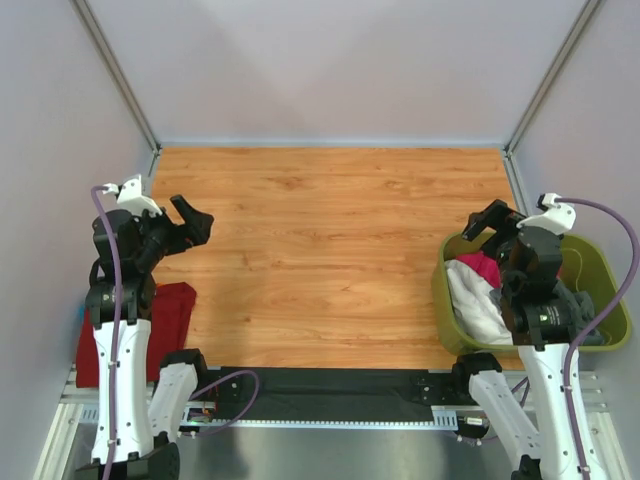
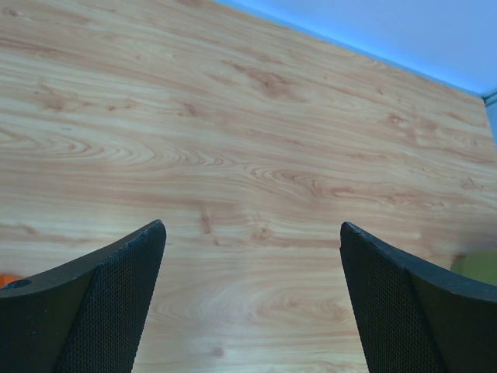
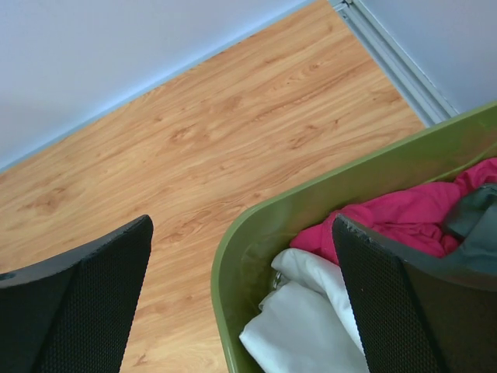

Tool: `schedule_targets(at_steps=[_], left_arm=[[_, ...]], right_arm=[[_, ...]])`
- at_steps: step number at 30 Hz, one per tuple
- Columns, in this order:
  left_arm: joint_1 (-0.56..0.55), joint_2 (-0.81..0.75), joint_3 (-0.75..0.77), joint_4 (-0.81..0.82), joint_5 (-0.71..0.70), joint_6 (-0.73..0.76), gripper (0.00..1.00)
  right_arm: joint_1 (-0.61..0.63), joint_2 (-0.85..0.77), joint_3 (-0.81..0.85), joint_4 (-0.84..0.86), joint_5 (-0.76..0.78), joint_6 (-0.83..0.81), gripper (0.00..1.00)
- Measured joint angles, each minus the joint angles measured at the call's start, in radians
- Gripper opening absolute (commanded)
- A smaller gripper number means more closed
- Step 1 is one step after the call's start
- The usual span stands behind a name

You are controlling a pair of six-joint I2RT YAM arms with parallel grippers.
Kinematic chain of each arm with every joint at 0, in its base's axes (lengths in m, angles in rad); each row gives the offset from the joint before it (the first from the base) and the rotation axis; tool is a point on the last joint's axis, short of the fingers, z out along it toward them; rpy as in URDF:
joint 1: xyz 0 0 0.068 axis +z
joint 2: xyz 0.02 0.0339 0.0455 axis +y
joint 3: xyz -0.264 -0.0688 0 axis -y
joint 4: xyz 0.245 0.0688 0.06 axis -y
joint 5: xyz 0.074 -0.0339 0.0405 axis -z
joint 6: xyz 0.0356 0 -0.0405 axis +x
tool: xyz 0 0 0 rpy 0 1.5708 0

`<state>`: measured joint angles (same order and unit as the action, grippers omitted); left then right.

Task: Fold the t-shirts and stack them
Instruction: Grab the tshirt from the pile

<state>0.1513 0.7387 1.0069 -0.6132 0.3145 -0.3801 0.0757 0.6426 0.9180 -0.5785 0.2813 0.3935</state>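
Observation:
My right gripper shifts off the bin's rim next and goes down into the bin onto the magenta t-shirt's bunched end, uncovered beside the white [image 3: 311,318] one.
A dark red t-shirt [image 1: 170,318] lies folded at the table's near left corner, partly under the left arm. A magenta t-shirt [image 1: 479,267], a white one [image 1: 478,306] and a grey one [image 1: 582,318] lie bunched in the olive-green bin [image 1: 447,305] at the right. The wrist view shows the magenta [image 3: 404,217], the white [image 3: 311,318] and a bit of the grey [image 3: 475,221]. My left gripper [image 1: 198,222] is open and empty above the bare table's left side [image 2: 252,225]. My right gripper [image 1: 487,222] is open and empty above the bin's far left rim [image 3: 242,219].
The wooden table [image 1: 330,250] is walled by pale panels at the back and both sides. The bin stands at the right edge, near the front. A black strip [image 1: 340,385] runs along the near edge between the arm bases.

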Motion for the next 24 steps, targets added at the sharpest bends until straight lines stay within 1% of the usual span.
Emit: schedule_targets(at_steps=[5,8,11,16,17,18,20,21,24], left_arm=[[0.000,-0.028,-0.014,0.024,0.005,0.002,0.99],[0.000,-0.048,-0.067,0.072,0.060,0.002,0.99],[0.000,-0.033,-0.086,0.079,0.121,0.002,1.00],[-0.027,-0.034,-0.106,0.077,0.126,0.002,0.99],[-0.042,-0.037,-0.106,0.077,0.126,0.002,0.99],[-0.055,-0.037,-0.106,0.078,0.126,0.003,0.99],[-0.082,-0.035,-0.105,0.076,0.125,0.005,0.99],[-0.093,-0.032,-0.105,0.074,0.121,0.005,0.99],[-0.114,-0.021,-0.105,0.063,0.092,0.009,0.99]], right_arm=[[0.000,0.040,0.027,-0.027,0.023,-0.004,1.00],[0.000,0.085,0.078,-0.084,0.028,-0.009,1.00],[-0.001,0.141,0.143,-0.145,0.066,-0.001,1.00],[-0.051,0.227,0.181,-0.231,0.090,0.039,0.98],[-0.076,0.242,0.173,-0.242,0.089,0.048,0.96],[-0.105,0.257,0.155,-0.247,0.084,0.058,0.90],[-0.177,0.274,0.098,-0.248,0.061,0.077,0.85],[-0.223,0.274,0.052,-0.248,0.043,0.085,0.83],[-0.314,0.264,-0.063,-0.244,0.004,0.093,0.82]])
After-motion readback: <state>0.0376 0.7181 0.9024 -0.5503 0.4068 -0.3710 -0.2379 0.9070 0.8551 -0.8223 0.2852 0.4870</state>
